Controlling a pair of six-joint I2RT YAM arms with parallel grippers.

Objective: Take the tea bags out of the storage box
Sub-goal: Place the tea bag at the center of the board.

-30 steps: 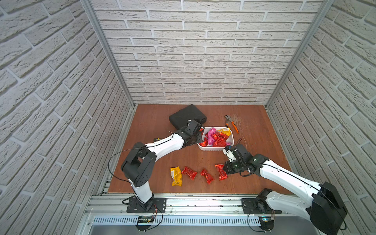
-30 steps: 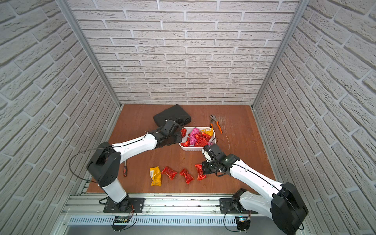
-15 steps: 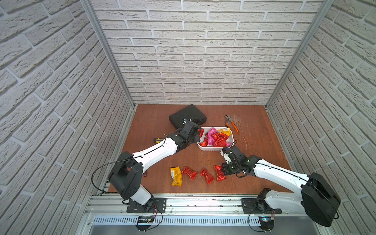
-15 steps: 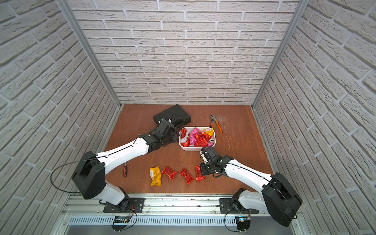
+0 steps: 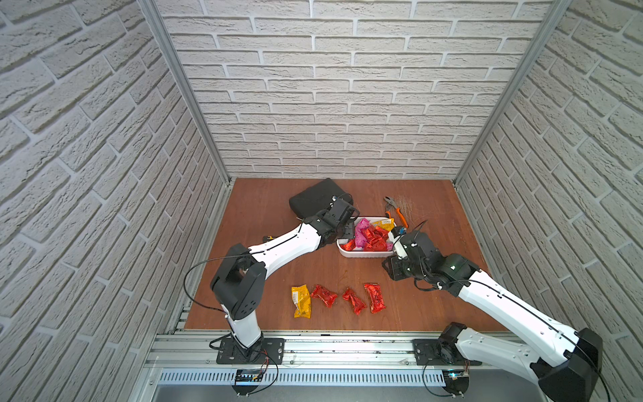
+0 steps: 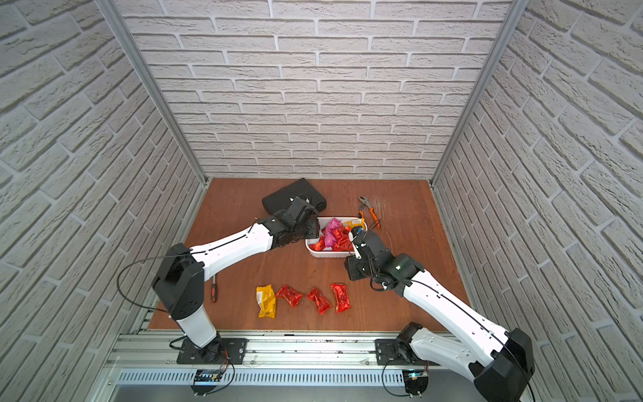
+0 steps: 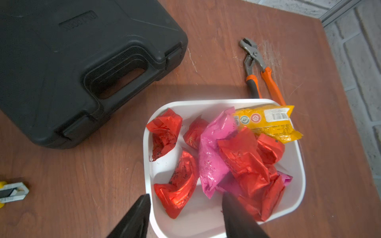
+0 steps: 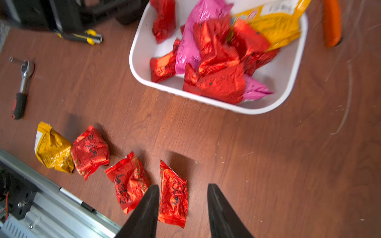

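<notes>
Next, my left gripper lowers outward into the box's corner by the black case, onto the crumpled red tea bag, because the bag lies clear of the heap.
The white storage box (image 5: 362, 254) (image 6: 327, 255) (image 7: 147, 164) (image 8: 136, 68) holds several tea bags (image 5: 370, 237) (image 7: 245, 160) (image 8: 214, 61), mostly red, with pink and yellow ones. A row lies on the table near the front: one yellow tea bag (image 5: 301, 301) (image 8: 52, 148) and three red ones (image 5: 354, 301) (image 6: 289, 296). My left gripper (image 7: 186, 203) (image 5: 348, 227) is open above the box's near corner, over a red bag (image 7: 179, 185). My right gripper (image 8: 183, 188) (image 5: 392, 272) hangs open and empty above the row's last red bag (image 8: 174, 197) (image 5: 374, 297).
A black hard case (image 5: 315, 200) (image 7: 72, 61) lies behind the box. Orange-handled pliers (image 5: 395, 210) (image 7: 257, 68) lie beside the box's far end. A yellow utility knife (image 8: 82, 37) and a ratchet tool (image 6: 213, 290) (image 8: 21, 88) lie at the left. An aluminium rail (image 5: 330, 343) edges the front.
My right gripper has opened, let go of the last red tea bag in the row, and drawn back up from it. My left gripper has opened wider and shifted over the box.
</notes>
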